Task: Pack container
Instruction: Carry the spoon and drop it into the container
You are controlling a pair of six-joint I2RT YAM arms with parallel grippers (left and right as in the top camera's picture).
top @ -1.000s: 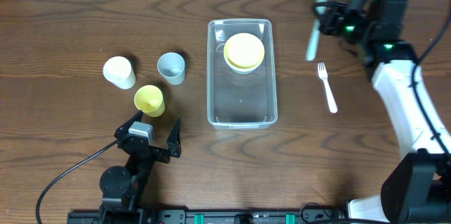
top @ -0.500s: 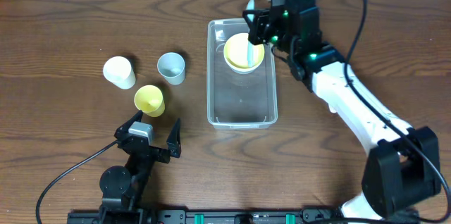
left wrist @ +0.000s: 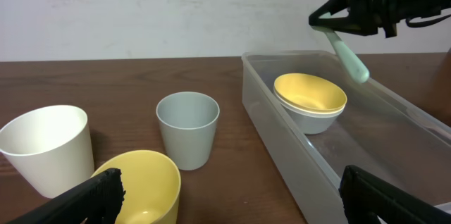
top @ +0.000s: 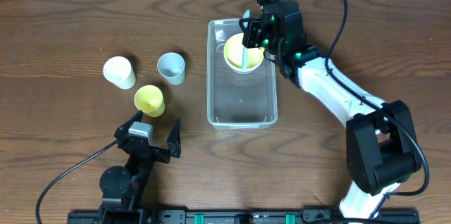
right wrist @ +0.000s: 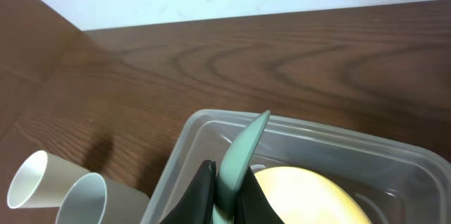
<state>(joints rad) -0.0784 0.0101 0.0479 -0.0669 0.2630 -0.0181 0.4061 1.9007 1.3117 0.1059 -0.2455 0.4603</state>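
Note:
The utensil is hanging over the yellow bowl, so I will next move it with my right gripper toward the container's side by the cups point(top: 218, 60) point(right wrist: 198, 162) and lower it beside the bowls.
The clear container point(top: 241, 108) lies mid-table with a yellow bowl point(top: 252, 56) stacked in a white bowl at its far end. My right gripper point(top: 248, 36) hovers over that end, shut on a pale green utensil point(top: 245, 58) that slants down above the yellow bowl. In the right wrist view the black fingers point(right wrist: 204, 185) clamp the utensil point(right wrist: 243, 146) over the container's rim point(right wrist: 317, 136). The left wrist view shows the utensil point(left wrist: 349, 55) above the bowl point(left wrist: 310, 91). My left gripper point(top: 155, 139) rests open near the front edge, holding nothing point(left wrist: 232, 203).
Three cups stand left of the container: white point(top: 119, 72), grey-blue point(top: 171, 67) and yellow point(top: 149, 100). The yellow cup point(left wrist: 141, 182) sits just ahead of my left fingers. My right arm point(top: 331, 86) stretches across the table's right side.
My right arm swung from the far right of the table to over the container's far end, carrying the utensil. The left arm has stayed still.

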